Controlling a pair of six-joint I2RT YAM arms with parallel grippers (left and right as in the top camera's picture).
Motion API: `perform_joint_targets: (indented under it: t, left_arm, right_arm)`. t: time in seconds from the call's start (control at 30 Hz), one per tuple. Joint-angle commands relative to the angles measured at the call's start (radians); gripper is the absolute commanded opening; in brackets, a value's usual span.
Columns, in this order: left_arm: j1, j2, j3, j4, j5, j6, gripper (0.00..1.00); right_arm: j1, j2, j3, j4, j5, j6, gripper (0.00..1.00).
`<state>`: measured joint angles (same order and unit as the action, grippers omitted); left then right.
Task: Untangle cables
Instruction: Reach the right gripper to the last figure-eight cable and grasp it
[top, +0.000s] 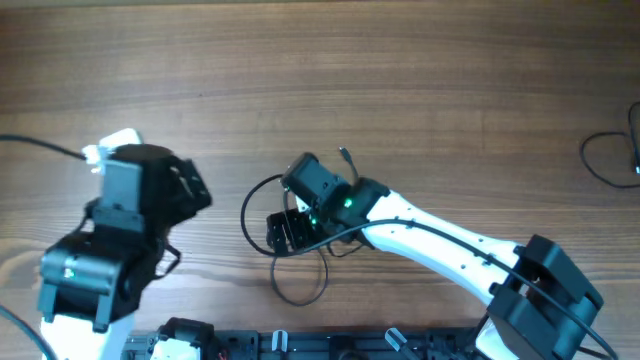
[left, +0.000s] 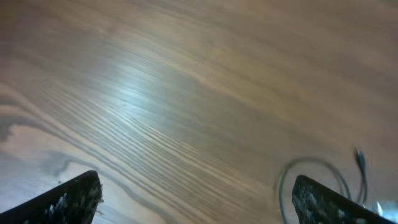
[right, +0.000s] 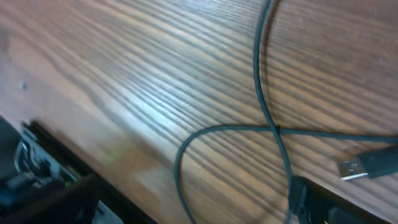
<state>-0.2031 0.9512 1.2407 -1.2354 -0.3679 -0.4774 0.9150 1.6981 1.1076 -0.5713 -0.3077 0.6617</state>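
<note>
My right gripper lowers and shifts toward the right in its wrist view next. This centres the piece of cable by the crossing, which lies below it that way.
A thin dark cable lies in tangled loops on the wooden table at the centre, with a USB plug at its upper end. My right gripper is open and low over the loops. In the right wrist view the cable crosses itself between the fingers, and the plug lies at the right. My left gripper is open and empty, left of the cable. Its wrist view shows a cable loop by the right finger of the gripper.
A second dark cable lies at the far right edge of the table. A black rail with fittings runs along the front edge and also shows in the right wrist view.
</note>
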Motion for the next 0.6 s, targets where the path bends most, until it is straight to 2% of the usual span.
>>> perform_joint_targets:
  t: [0.0, 0.07, 0.17, 0.33, 0.43, 0.57]
  left_arm:
    - [0.206, 0.002, 0.002, 0.052, 0.144, 0.084, 1.0]
    - [0.316, 0.023, 0.002, 0.067, 0.22, 0.106, 1.0]
    - [0.409, 0.086, 0.002, 0.074, 0.271, 0.107, 1.0]
    - [0.424, 0.207, 0.002, 0.071, 0.29, 0.107, 1.0]
    - [0.424, 0.227, 0.002, 0.063, 0.301, 0.107, 1.0]
    - [0.424, 0.22, 0.002, 0.048, 0.301, 0.107, 1.0]
  right_arm:
    - [0.025, 0.013, -0.066, 0.029, 0.068, 0.193, 1.0]
    - [0.034, 0.013, -0.126, 0.028, 0.107, 0.297, 1.0]
    - [0.035, 0.013, -0.216, 0.034, 0.104, 0.359, 0.99]
    - [0.038, 0.013, -0.319, 0.134, 0.072, 0.389, 0.99]
    - [0.038, 0.013, -0.33, 0.222, 0.007, 0.385, 0.82]
    - [0.072, 0.013, -0.33, 0.307, -0.031, 0.385, 0.79]
